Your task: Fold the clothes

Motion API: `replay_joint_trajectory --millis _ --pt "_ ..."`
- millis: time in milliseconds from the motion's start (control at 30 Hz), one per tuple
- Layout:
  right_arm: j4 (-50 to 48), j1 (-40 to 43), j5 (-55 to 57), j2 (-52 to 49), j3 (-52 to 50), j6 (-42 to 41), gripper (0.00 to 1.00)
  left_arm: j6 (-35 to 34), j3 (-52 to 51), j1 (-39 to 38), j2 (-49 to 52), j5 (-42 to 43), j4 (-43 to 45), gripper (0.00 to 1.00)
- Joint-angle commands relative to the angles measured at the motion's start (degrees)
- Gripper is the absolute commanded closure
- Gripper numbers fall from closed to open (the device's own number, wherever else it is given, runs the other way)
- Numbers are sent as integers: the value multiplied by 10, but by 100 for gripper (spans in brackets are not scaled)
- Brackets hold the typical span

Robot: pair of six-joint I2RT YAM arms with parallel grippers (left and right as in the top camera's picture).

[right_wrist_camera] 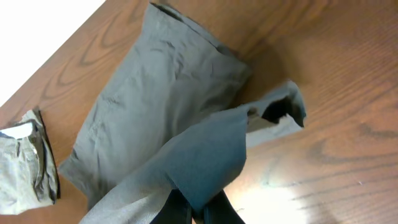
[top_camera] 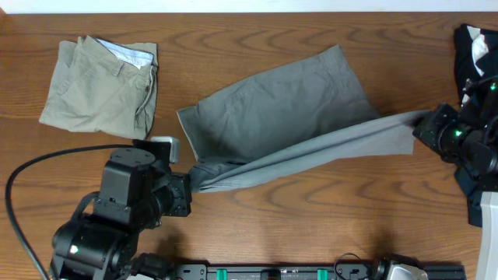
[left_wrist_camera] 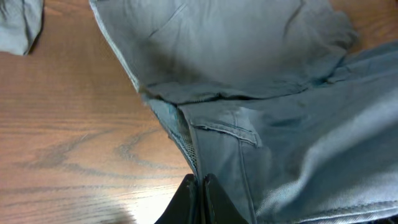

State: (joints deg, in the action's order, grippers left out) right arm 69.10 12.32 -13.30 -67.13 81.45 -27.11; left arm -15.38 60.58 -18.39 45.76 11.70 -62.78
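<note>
The robot's left gripper moves outward and down next, over the flat leg's waistband corner (top_camera: 187, 118) (left_wrist_camera: 106, 9), and releases it there, since the other leg lies flat beyond the lifted waistband end.
The mid-grey shorts (top_camera: 272, 109) lie in the middle of the table, one leg flat and the other pulled taut between the arms. My left gripper (top_camera: 189, 187) is shut on the waistband end; in the left wrist view the shut jaws (left_wrist_camera: 200, 183) pinch the waistband edge of the shorts (left_wrist_camera: 249, 68). My right gripper (top_camera: 426, 124) is shut on the hem of the stretched leg; in the right wrist view the jaws (right_wrist_camera: 198, 208) hold a fold of the shorts (right_wrist_camera: 155, 93) lifted above the table.
Folded beige-khaki shorts (top_camera: 101, 84) lie at the far left, also showing in the right wrist view (right_wrist_camera: 25, 165). A black-and-white garment (top_camera: 476, 47) sits at the far right edge. A black cable (top_camera: 31, 167) loops at front left.
</note>
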Motion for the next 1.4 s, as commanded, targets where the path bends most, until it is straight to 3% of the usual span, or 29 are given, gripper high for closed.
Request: replay_joint_trajectory --millis 0,200,467,733,900,1067,1133,1200,1233,1300,1367 --pt "-25 8 14 -20 12 4 99 2 9 -3 33 -30 5 94" --pt "-129 7 -43 -95 12 -1 99 -4 9 -3 112 -90 39 94" --pt "-359 -19 -141 -265 12 -67 99 -31 9 -3 220 -227 162 94" --pt "-587 -52 -197 -419 12 -127 99 -8 9 -3 358 -292 245 94" --pt "-669 -73 -197 -485 12 -156 99 -14 9 -3 419 -358 301 94" --pt "-713 -80 -197 -533 12 -184 99 -14 9 3 461 -360 328 93" --pt "-720 -81 -197 -544 12 -183 98 -17 9 7 470 -360 334 83" --pt "-724 -80 -197 -548 12 -180 68 -18 9 10 472 -360 338 51" --pt "-725 -80 -198 -548 12 -167 64 -18 9 11 471 -360 339 40" --pt "-730 -76 -215 -543 13 -134 57 -18 9 15 464 -360 339 29" --pt "-720 -73 -233 -536 14 -101 55 -19 10 20 450 -360 334 28"
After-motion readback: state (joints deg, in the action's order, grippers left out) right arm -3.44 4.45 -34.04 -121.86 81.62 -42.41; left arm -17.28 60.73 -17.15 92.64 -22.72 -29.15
